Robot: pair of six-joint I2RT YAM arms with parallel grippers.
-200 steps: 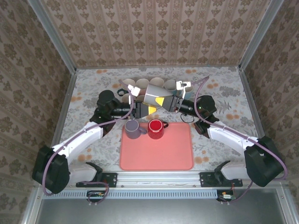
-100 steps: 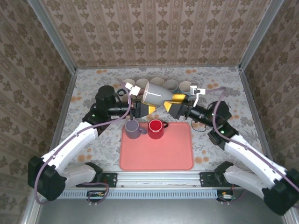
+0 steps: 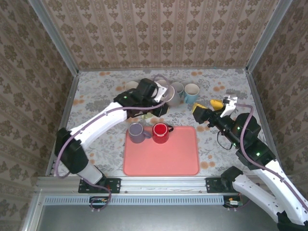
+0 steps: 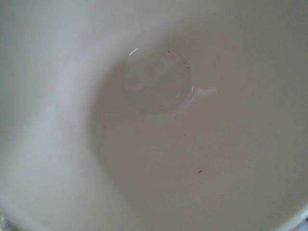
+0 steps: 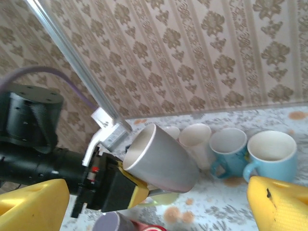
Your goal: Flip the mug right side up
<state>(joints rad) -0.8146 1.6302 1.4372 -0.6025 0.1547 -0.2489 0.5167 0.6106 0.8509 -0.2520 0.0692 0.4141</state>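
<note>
My left gripper will move down next and tilt the mug upright onto the tabletop between the back row and the tray to let it go, because that place is below my left gripper.
The mug point(image 5: 163, 161) is grey outside and white inside. It hangs tilted on its side above the table near the back row of mugs, its mouth turned toward the left arm. My left gripper point(image 5: 144, 185) is shut on its handle, black body and yellow pad showing. From above the mug point(image 3: 167, 94) sits at the end of the left gripper point(image 3: 158, 99). The left wrist view looks straight into the mug's white inside point(image 4: 159, 82). My right gripper point(image 3: 207, 107) stands open to the right, apart from the mug, with nothing between its yellow fingers point(image 5: 33, 207).
A purple mug point(image 3: 136, 132) and a red mug point(image 3: 160, 133) stand upside down on the pink tray point(image 3: 178, 154). Several upright mugs line the back, among them a blue mug point(image 3: 191, 91) and a white mug point(image 5: 199, 139). Patterned walls close in the table.
The right gripper has let go of the mug and drawn back to the right. The left arm has swung the mug down and toward the back row.
</note>
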